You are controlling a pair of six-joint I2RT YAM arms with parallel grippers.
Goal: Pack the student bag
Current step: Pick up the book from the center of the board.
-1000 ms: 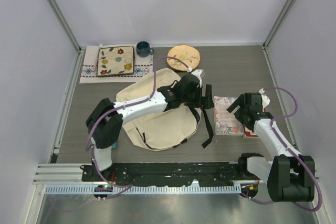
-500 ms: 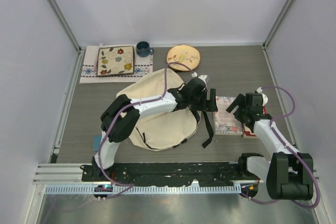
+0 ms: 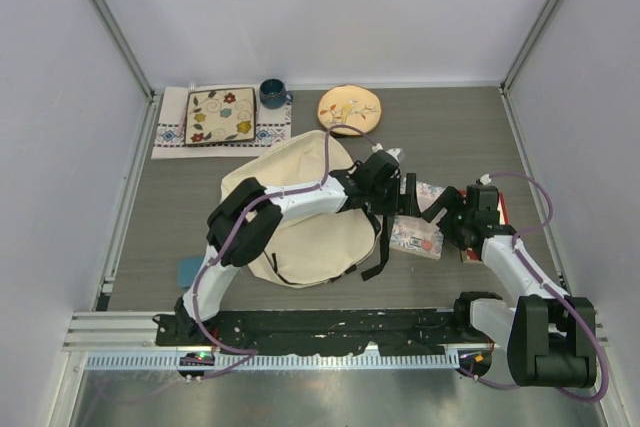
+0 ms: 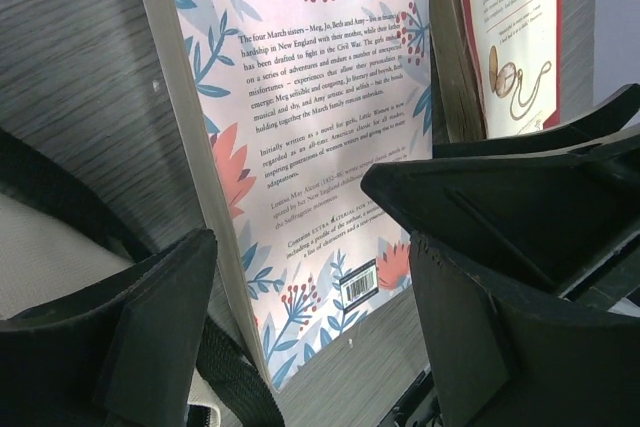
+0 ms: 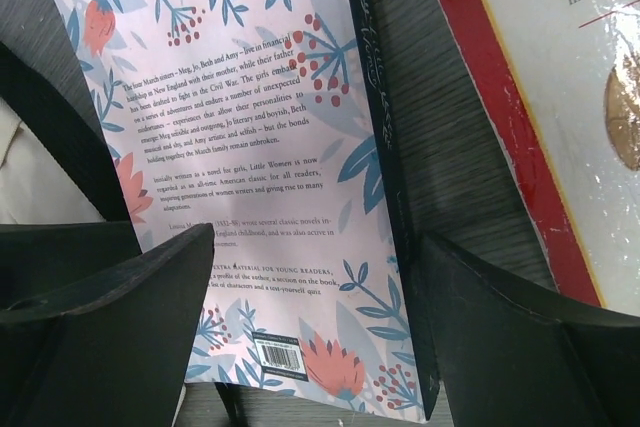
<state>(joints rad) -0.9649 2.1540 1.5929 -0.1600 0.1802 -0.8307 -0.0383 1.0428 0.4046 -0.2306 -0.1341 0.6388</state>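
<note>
The floral book's bag-side edge (image 4: pixel 229 272) already runs between my open fingers, so my left gripper should stay low there and bring both fingers together on it.
The cream student bag (image 3: pixel 300 217) lies flat mid-table, its black straps (image 3: pixel 385 242) trailing to the right. A floral-covered book (image 3: pixel 418 235) lies back cover up just right of the straps, and shows in both the left wrist view (image 4: pixel 320 117) and the right wrist view (image 5: pixel 240 147). A red-edged book (image 3: pixel 498 209) lies beside it (image 5: pixel 540 77). My left gripper (image 3: pixel 408 197) (image 4: pixel 310 287) is open over the floral book's bag-side edge. My right gripper (image 3: pixel 448 209) (image 5: pixel 315 287) is open over its spine side. Neither holds anything.
At the back stand a square floral plate (image 3: pixel 220 115) on a placemat, a blue mug (image 3: pixel 272 94) and a round yellowish plate (image 3: pixel 348 107). A small blue item (image 3: pixel 188 269) lies at the bag's near left. White walls enclose the table.
My left arm has reached right, off the bag, to the floral book. My right gripper has moved left to the same book. The book has shifted slightly towards the bag.
</note>
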